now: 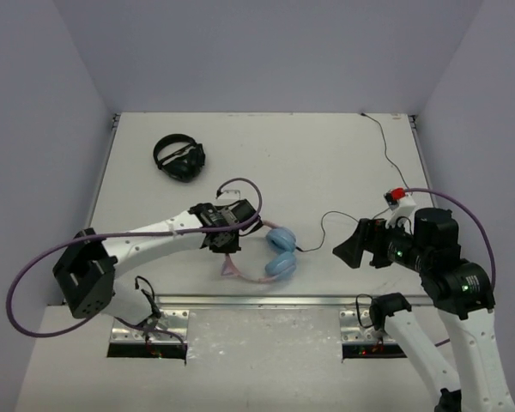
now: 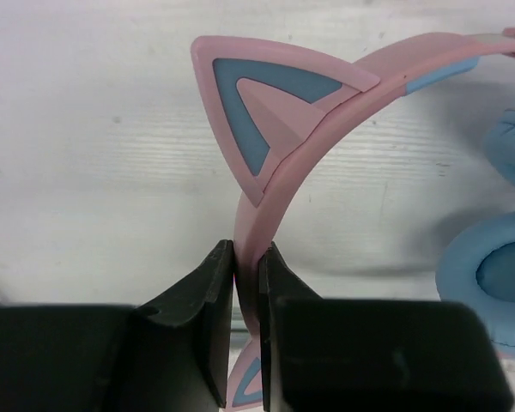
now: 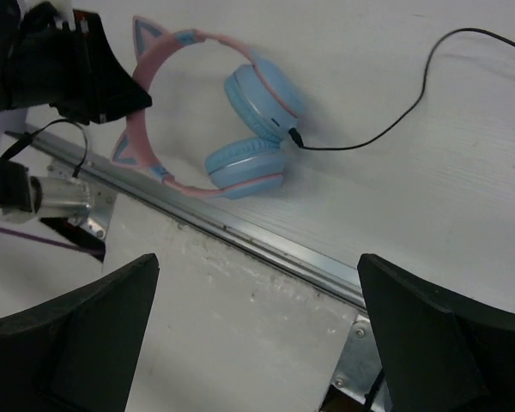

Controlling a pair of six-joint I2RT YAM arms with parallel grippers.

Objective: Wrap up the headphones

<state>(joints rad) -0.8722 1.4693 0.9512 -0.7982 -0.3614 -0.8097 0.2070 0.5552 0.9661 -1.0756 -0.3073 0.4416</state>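
My left gripper holds the headband, and my right gripper will next move across to the cable (image 1: pixel 326 225) near the ear cups. The cable lies to the left of my right gripper in the top view.
The headphones (image 1: pixel 280 252) lie near the table's front edge, with a pink cat-ear headband (image 2: pixel 326 112) and light blue ear cups (image 3: pixel 253 103). Their thin black cable (image 1: pixel 326 225) runs off to the right from the cups. My left gripper (image 2: pixel 247 257) is shut on the headband just below one cat ear, and the pink band is pinched between both black fingers. In the top view the left gripper (image 1: pixel 227 245) sits at the band's left side. My right gripper (image 1: pixel 348 249) hovers right of the cups, open and holding nothing, its fingers (image 3: pixel 77 343) far apart.
All-black headphones (image 1: pixel 178 158) lie at the back left. A small red and white part (image 1: pixel 397 195) sits on my right arm, and beyond it a thin black wire (image 1: pixel 384 142) runs to the back edge. A metal rail (image 1: pixel 266 300) lines the table's front edge.
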